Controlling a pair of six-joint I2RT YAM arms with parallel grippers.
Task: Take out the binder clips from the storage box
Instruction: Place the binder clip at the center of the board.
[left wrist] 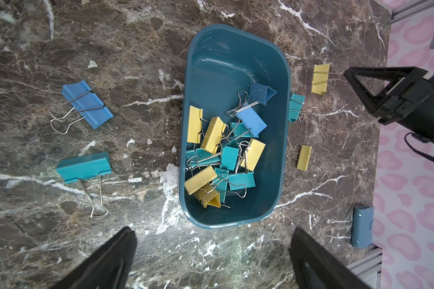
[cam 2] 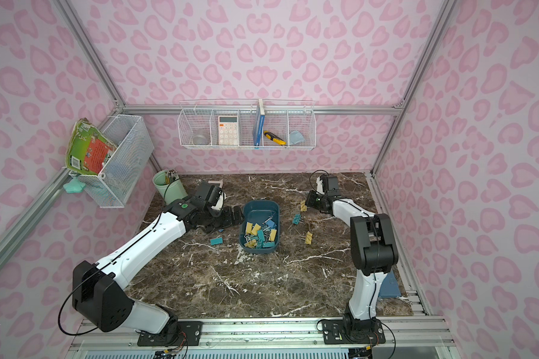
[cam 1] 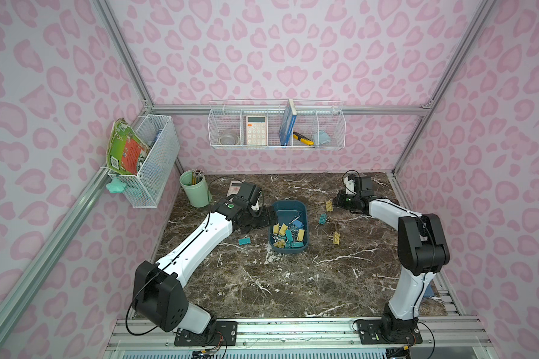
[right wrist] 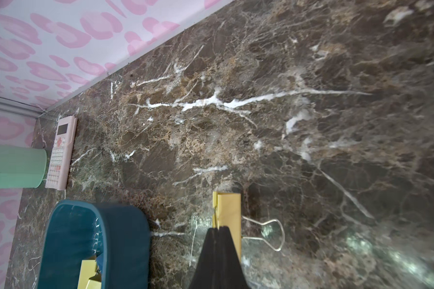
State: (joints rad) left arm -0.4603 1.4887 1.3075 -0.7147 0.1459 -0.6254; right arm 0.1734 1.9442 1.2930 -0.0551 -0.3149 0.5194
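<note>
My left gripper will move over the box next and then down to close on the body of one yellow binder clip (left wrist: pixel 201 179), because the clip lies uncovered on top of the near end of the heap.
The dark teal storage box (cam 1: pixel 288 208) (cam 2: pixel 260 208) (left wrist: pixel 226 62) stands mid-table with a heap of yellow, teal and blue binder clips (cam 1: pixel 288 236) (left wrist: pixel 223 155) in its near half. Several clips lie on the marble outside it: a blue one (left wrist: pixel 87 103) and a teal one (cam 1: pixel 244 240) (left wrist: pixel 83 166) to its left, a teal one (cam 1: pixel 323 219) and two yellow ones to its right. My left gripper (cam 1: pixel 263 217) (left wrist: pixel 214 240) is open beside the box's left wall, holding nothing. My right gripper (cam 1: pixel 336 199) (right wrist: pixel 219 227) is shut on the wire handle of a yellow clip (cam 1: pixel 328 205) (right wrist: pixel 229 212) low over the table.
A green pencil cup (cam 1: pixel 195 189) and a pink calculator (right wrist: pixel 60 152) sit at the back left corner. A flat blue-grey case (cam 2: pixel 389 284) lies at the right front edge. White wire baskets (cam 1: pixel 276 124) (cam 1: pixel 147 161) hang on the back and left walls.
</note>
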